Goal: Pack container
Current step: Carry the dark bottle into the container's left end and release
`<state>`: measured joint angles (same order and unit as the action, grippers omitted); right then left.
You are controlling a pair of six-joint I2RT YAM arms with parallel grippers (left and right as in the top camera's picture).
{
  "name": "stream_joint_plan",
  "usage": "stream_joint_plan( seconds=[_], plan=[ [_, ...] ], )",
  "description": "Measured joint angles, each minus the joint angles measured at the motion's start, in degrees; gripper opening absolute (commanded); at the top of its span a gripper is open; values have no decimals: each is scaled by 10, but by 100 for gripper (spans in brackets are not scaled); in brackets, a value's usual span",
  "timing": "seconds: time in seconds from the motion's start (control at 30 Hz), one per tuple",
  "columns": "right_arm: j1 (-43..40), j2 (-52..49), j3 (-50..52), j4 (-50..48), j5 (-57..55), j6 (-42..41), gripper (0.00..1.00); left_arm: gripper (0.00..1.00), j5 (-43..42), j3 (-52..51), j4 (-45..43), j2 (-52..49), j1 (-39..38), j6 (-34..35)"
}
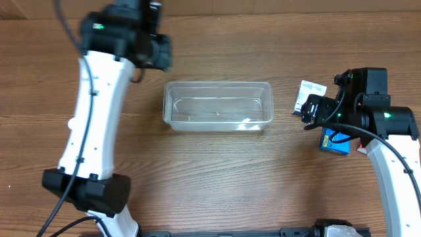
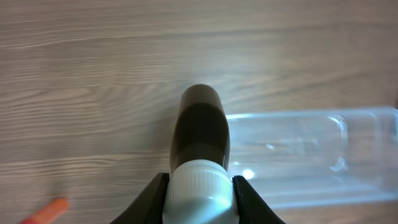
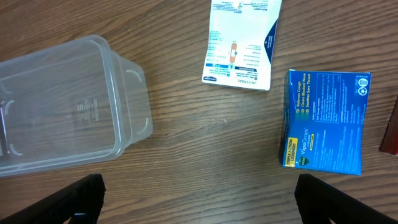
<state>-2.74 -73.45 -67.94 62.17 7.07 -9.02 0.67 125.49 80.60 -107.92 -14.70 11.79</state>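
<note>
My left gripper shifts over the clear plastic container's end (image 1: pixel 190 107) (image 2: pixel 260 158) by this arm next and lowers the dark bottle inside, since that end stands open and empty.
The clear plastic container (image 1: pixel 218 106) sits empty at the table's middle; it also shows in the left wrist view (image 2: pixel 311 149) and the right wrist view (image 3: pixel 62 106). My left gripper (image 2: pixel 200 193) is shut on a dark bottle with a white ribbed cap (image 2: pixel 200 143), held above the table just left of the container. My right gripper (image 3: pixel 199 196) is open and empty, right of the container. A blue box (image 3: pixel 326 121) and a white packet (image 3: pixel 241 40) lie beyond its fingers; the overhead view shows the box (image 1: pixel 334 142) and packet (image 1: pixel 306 96) partly under the arm.
An orange object (image 2: pixel 46 211) lies blurred at the left wrist view's lower left. A dark red edge (image 3: pixel 390 134) shows at the right wrist view's right border. The left arm (image 1: pixel 92 112) stretches along the table's left side.
</note>
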Motion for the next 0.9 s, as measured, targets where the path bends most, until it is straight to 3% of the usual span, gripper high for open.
stream_joint_plan(
  seconds=[0.2,0.9],
  plan=[
    [0,0,0,0,0,0,100,4,0,-20,13,-8,-56,44],
    [0,0,0,0,0,0,100,4,5,-51,20,-214,-42,78]
  ],
)
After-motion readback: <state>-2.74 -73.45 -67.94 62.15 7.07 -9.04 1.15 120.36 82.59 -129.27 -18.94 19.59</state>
